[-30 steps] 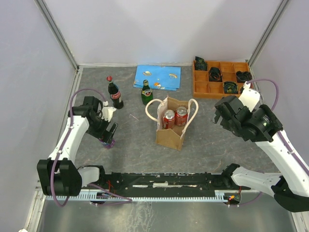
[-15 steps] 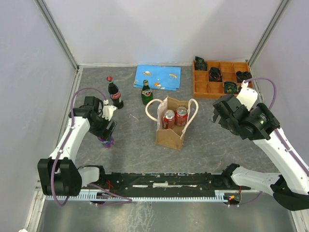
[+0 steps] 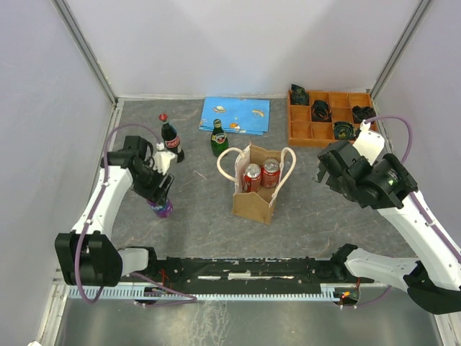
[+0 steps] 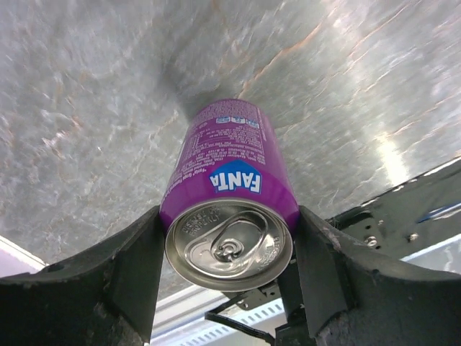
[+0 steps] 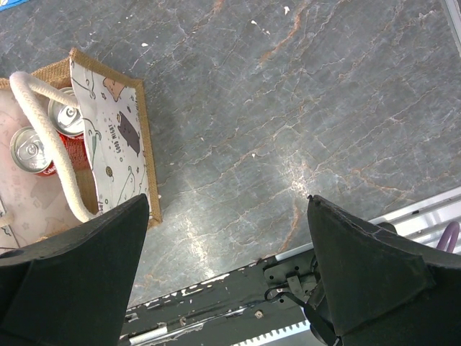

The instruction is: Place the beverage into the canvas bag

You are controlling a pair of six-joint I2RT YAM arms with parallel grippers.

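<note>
I will lift my left gripper over the bag (image 3: pixel 255 203) next, as it stands to the gripper's right in the top view. I will then lower the gripper to let go of the can in the bag's free near space.
A purple Fanta can (image 4: pixel 229 162), the beverage, sits between the fingers of my left gripper (image 4: pixel 229 220), which is shut on its upper rim. In the top view the can (image 3: pixel 163 209) is at the left of the table under the left gripper (image 3: pixel 159 196). I cannot tell whether its base touches the table. The tan canvas bag (image 3: pixel 255 203) stands upright at mid-table with cream loop handles and two red cans (image 3: pixel 251 176) inside. My right gripper (image 3: pixel 333 170) hovers open to the right of the bag (image 5: pixel 114 133), its jaws (image 5: pixel 227 209) wide over bare table.
A cola bottle (image 3: pixel 171 140) and a green bottle (image 3: pixel 219 139) stand behind the bag to the left. A blue packet (image 3: pixel 235 115) lies at the back. An orange compartment tray (image 3: pixel 328 130) with dark parts sits at the back right.
The left jaws have closed in from wide open onto the purple can, and the left wrist has shifted slightly. The right arm has barely moved.
</note>
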